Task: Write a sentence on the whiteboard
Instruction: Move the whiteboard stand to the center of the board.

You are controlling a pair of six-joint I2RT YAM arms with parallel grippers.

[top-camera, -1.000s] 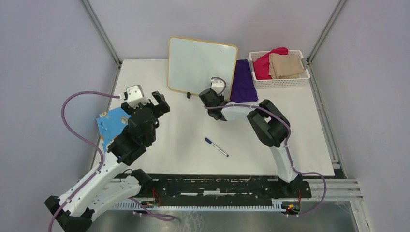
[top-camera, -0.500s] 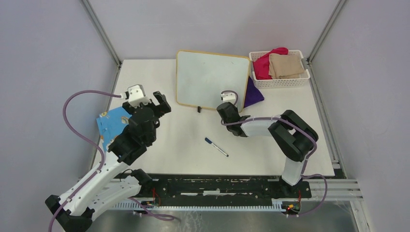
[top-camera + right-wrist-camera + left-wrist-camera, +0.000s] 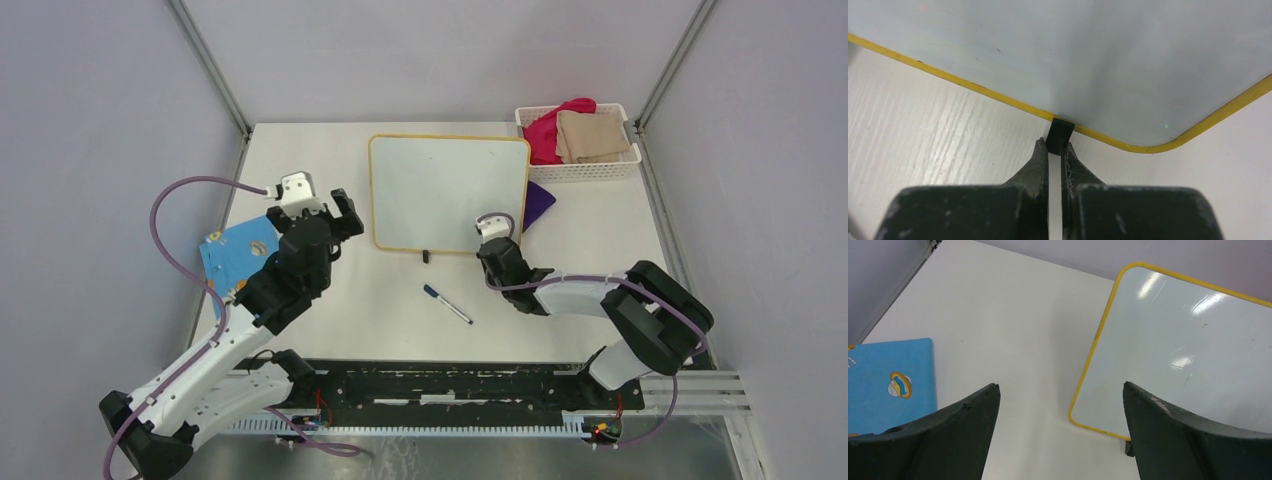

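The bare tabletop near the marker [image 3: 447, 304] is behind my right gripper, so next that gripper will pull the black foot back toward my base and let go of it.
The whiteboard [image 3: 448, 190] [image 3: 1188, 350] [image 3: 1073, 50], white with a thin yellow frame, sits at mid-table. Its face is blank; no sentence shows on it. My right gripper [image 3: 487, 250] [image 3: 1054, 145] is at the board's near right corner, shut on one small black foot [image 3: 1059, 136] under the frame. The other black foot [image 3: 427, 256] sticks out further left. My left gripper [image 3: 335, 213] [image 3: 1060, 390] hangs open above the table just left of the board's near left corner, holding nothing. A blue-capped marker [image 3: 447, 304] lies loose in front of the board.
A blue patterned card [image 3: 235, 255] [image 3: 888, 385] lies at the left table edge under the left arm. A white basket [image 3: 628, 160] with red and tan cloths stands at the back right. A purple cloth [image 3: 538, 203] peeks out from behind the board's right edge.
The whiteboard has come right and toward the near edge, drawn by my right gripper, which closed fully on its foot. It now covers most of the purple cloth. My left arm shifted slightly right.
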